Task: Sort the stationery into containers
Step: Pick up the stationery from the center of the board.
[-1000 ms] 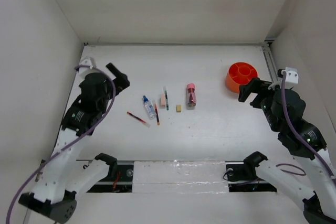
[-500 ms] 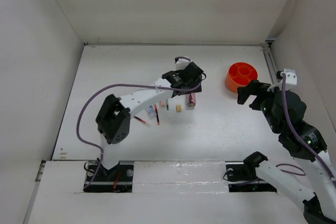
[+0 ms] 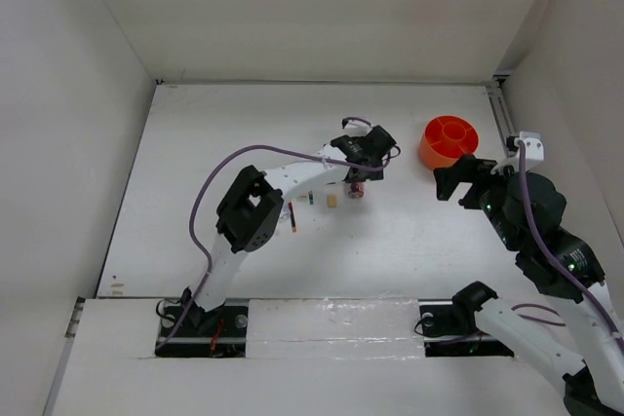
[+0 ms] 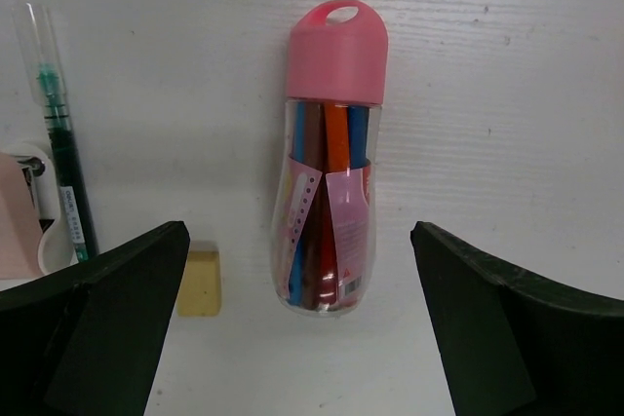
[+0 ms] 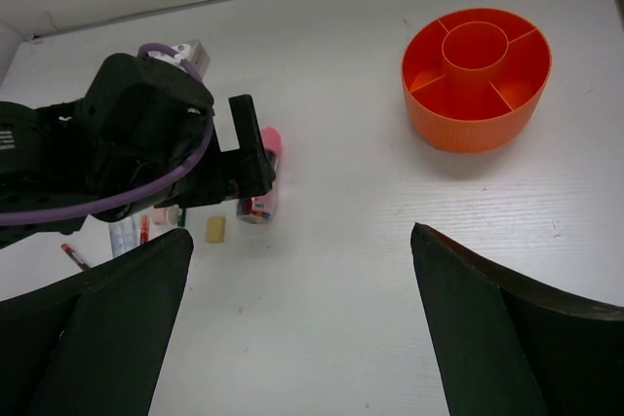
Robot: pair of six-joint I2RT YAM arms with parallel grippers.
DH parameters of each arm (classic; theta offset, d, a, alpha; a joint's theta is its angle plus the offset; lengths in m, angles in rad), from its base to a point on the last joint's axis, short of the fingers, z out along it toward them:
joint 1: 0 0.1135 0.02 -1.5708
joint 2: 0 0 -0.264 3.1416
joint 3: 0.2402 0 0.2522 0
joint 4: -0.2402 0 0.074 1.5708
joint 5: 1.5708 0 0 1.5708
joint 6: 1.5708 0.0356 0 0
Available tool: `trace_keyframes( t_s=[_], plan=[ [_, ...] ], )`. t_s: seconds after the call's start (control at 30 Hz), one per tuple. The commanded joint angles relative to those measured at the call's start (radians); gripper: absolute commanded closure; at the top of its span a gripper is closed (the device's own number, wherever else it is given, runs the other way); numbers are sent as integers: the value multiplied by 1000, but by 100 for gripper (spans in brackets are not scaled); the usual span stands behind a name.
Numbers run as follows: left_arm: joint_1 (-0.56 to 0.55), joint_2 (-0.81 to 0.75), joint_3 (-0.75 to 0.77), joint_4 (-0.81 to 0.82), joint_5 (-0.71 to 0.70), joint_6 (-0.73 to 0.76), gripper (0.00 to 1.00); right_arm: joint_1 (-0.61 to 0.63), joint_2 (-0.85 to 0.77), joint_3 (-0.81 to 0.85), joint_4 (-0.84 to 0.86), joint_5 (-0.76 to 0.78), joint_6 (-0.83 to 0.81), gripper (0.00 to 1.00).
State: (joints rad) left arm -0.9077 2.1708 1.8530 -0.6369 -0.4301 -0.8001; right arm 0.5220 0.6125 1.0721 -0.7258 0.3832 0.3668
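My left gripper lowers over the pink-capped cylinder next, then closes across its clear body below the cap (image 3: 356,188) (image 4: 328,200).
The pink-capped reddish cylinder (image 4: 330,192) lies on the white table, cap pointing away, holding coloured pens. My left gripper (image 4: 297,233) is open, hovering over it with a finger on each side, not touching. In the top view the left gripper (image 3: 360,172) covers most of the cylinder (image 3: 357,189). The tan cube (image 4: 199,282), dark green pen (image 4: 63,172) and pink pencil sharpener (image 4: 15,226) lie to its left. A red pen (image 3: 292,218) shows beside the left arm. The orange tub (image 3: 448,141) with dividers stands at the right. My right gripper (image 5: 302,241) is open and empty above bare table, near the tub (image 5: 476,75).
White walls enclose the table on three sides. The left arm (image 3: 283,180) stretches across the row of stationery and hides the blue-capped bottle in the top view. A rail (image 3: 497,114) runs along the right edge behind the tub.
My left arm has swung from the far left across the table to hover over the pink-capped cylinder. My right gripper has shifted slightly left.
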Motion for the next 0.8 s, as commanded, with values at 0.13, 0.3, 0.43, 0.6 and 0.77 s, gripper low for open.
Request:
trace_keyframes(
  t_s=[0.13, 0.3, 0.43, 0.6, 0.77],
  plan=[
    [0, 79, 69, -15, 13, 9, 7, -7, -7, -17, 68, -32, -9, 0],
    [0, 101, 61, -3, 24, 18, 13, -7, -7, -17, 68, -41, -9, 0],
    [0, 121, 61, -3, 44, 18, 30, -7, -7, -17, 77, -41, -9, 0],
    [0, 121, 41, 17, 76, 27, 53, -7, -7, -17, 77, -30, -9, 0],
    [9, 132, 31, 17, 103, 36, 98, -7, 12, -26, 86, -30, -9, 0]
  ],
)
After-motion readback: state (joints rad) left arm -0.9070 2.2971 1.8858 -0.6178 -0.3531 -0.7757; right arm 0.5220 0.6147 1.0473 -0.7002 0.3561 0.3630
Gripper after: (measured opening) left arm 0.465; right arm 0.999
